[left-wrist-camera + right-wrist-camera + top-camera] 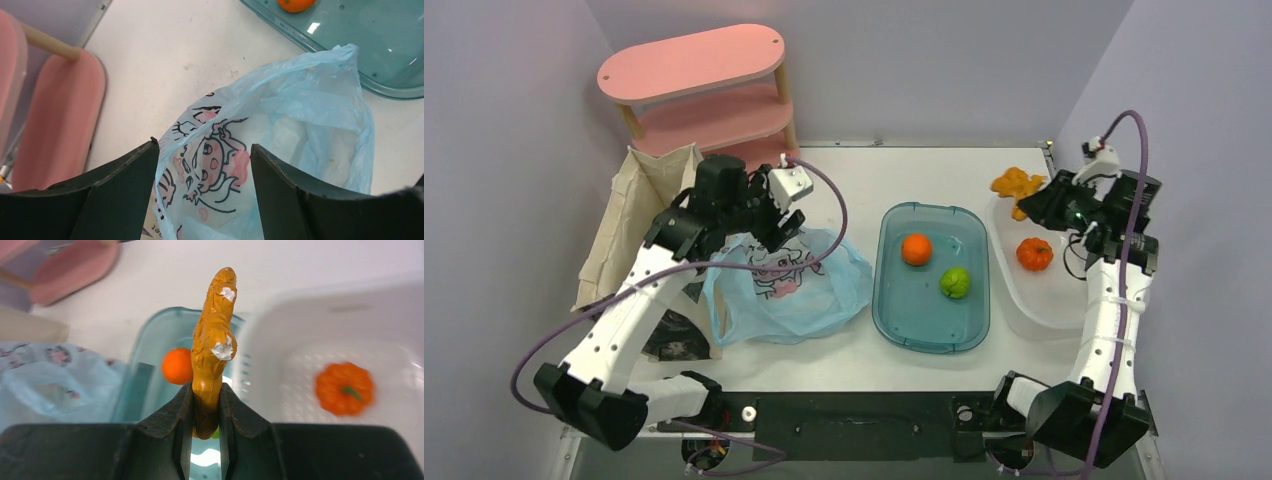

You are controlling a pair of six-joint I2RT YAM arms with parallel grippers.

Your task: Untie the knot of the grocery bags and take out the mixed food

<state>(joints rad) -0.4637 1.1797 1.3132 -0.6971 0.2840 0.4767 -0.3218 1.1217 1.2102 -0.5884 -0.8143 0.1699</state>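
The tray's near end (1052, 296) lies below and back, empty past the pumpkin. I need to pull my right gripper back next, lower it and release the food there.
The light blue grocery bag (796, 290) lies open and crumpled left of centre, its printed cartoon side (215, 165) up. My left gripper (205, 147) is open right above it, and bag plastic stands loosely between its fingers (125, 175). From above, that left gripper (769, 235) sits at the bag's far edge. An orange fruit (916, 249) and a green fruit (955, 282) lie in the teal tub (894, 320). My right gripper (206, 405) is shut on a lumpy orange-brown food piece (214, 340), held above the white tray's far end (1016, 185).
A white perforated tray (1024, 315) at the right holds a small orange pumpkin (1034, 254). A beige canvas tote (634, 215) stands at the left edge. A pink three-tier shelf (694, 65) stands at the back left. Purple walls close in on both sides.
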